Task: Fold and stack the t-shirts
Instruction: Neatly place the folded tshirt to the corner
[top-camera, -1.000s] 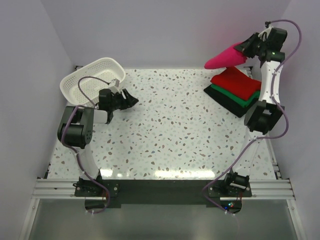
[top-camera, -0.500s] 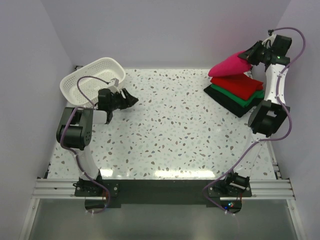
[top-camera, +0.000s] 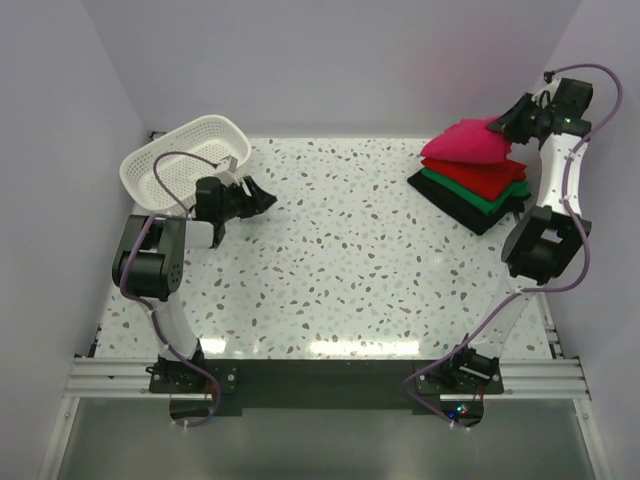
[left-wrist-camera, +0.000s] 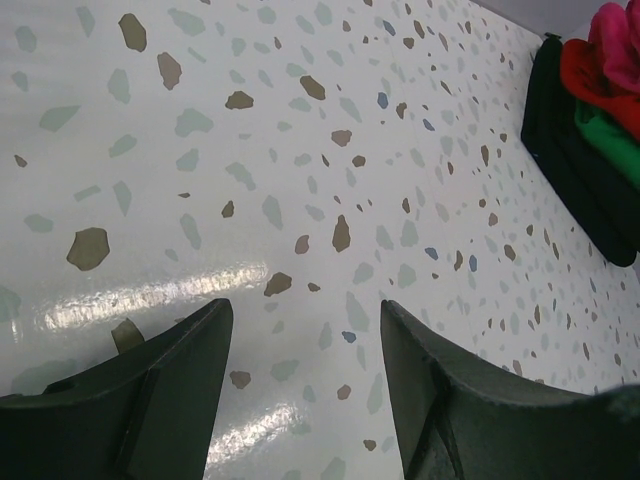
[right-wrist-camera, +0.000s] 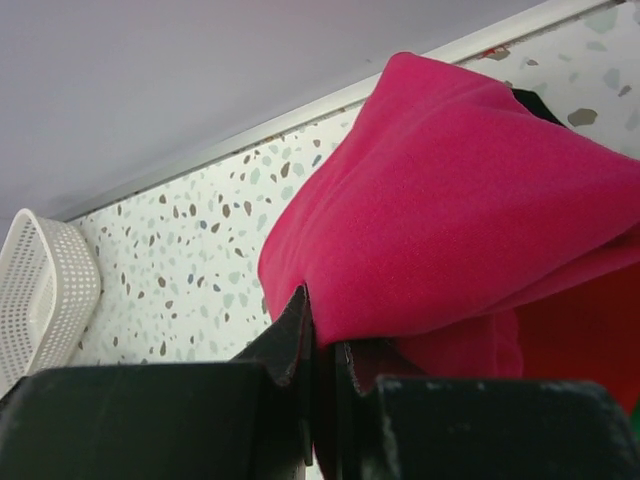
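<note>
The pink shirt's edge in my right gripper should next go down and back over the red shirt's end (top-camera: 510, 171) (right-wrist-camera: 575, 335) and be released, since that end still lies uncovered.
The folded magenta-pink t-shirt (top-camera: 466, 141) lies on the stack at the back right, over the folded red t-shirt (top-camera: 484, 172), the green one (top-camera: 487, 203) and the black one (top-camera: 452, 201). My right gripper (top-camera: 502, 124) is shut on the pink shirt's right edge; in the right wrist view the pink cloth (right-wrist-camera: 460, 210) is pinched between the fingers (right-wrist-camera: 292, 330). My left gripper (top-camera: 262, 198) is open and empty, low over the table at the left; its view (left-wrist-camera: 305, 330) shows bare tabletop between the fingers and the stack (left-wrist-camera: 590, 150) far off.
A white plastic lattice basket (top-camera: 186, 158) stands at the back left, just behind my left arm; it also shows in the right wrist view (right-wrist-camera: 45, 295). Purple walls close in the back and both sides. The speckled table (top-camera: 350, 260) lies between the arms.
My right gripper has carried the pink shirt down and to the right, from hanging above the stack to resting on top of it. The left arm has not moved.
</note>
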